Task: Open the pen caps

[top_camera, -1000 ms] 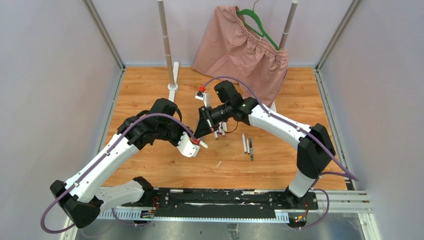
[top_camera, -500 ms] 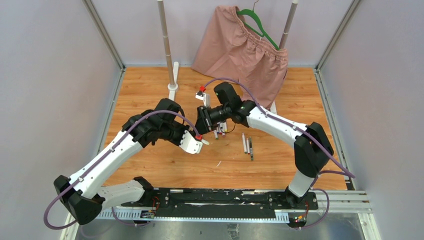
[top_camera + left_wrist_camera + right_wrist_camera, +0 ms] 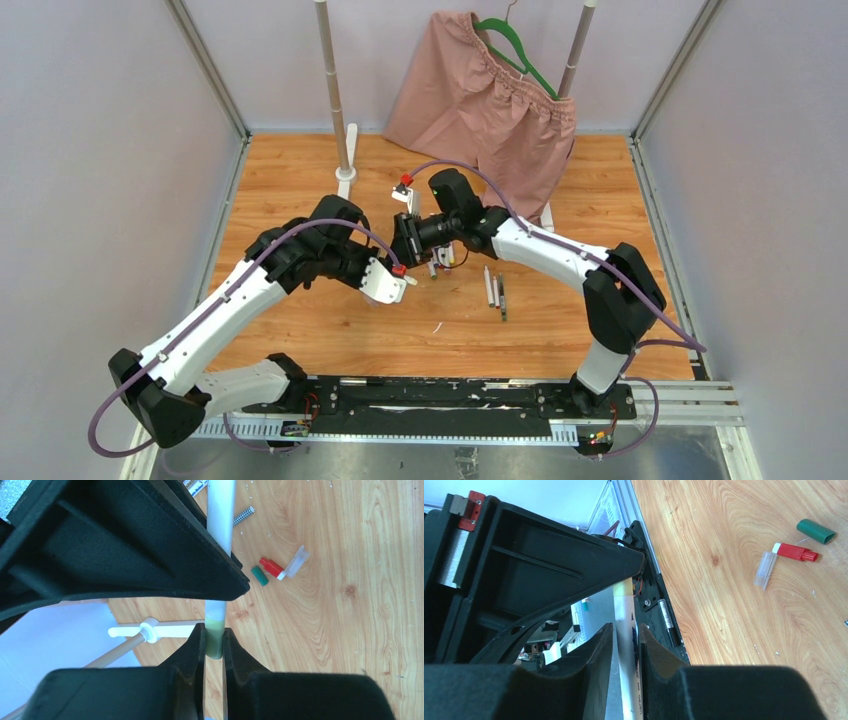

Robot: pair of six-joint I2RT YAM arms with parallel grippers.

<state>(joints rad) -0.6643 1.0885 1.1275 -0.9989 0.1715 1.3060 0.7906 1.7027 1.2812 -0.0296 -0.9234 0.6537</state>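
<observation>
My left gripper will next pull the pale green end off the white pen's body, then lower and release it on the wood (image 3: 248, 570) beside the loose green cap, where caps lie.
A white pen (image 3: 220, 525) hangs in the air between my two grippers, above the wooden table. My left gripper (image 3: 214, 630) is shut on its pale green end (image 3: 214, 642). My right gripper (image 3: 625, 630) is round the white barrel (image 3: 626, 612); the barrel lies against one finger and a gap shows at the other. In the top view the grippers meet tip to tip, left (image 3: 398, 278) and right (image 3: 405, 245). A loose green cap (image 3: 816, 531) and a red cap (image 3: 795, 552) with a clear piece lie on the wood below. More pens (image 3: 493, 288) lie to the right.
Pink shorts (image 3: 480, 100) on a green hanger hang from a rack at the back, with its left pole (image 3: 333, 90) and white foot (image 3: 345, 178) behind the left arm. A few more pens (image 3: 440, 262) lie under the right wrist. Grey walls close in both sides.
My left gripper has closed on the pen's end and shifted slightly away from the bases. My right gripper's jaws are closing round the barrel.
</observation>
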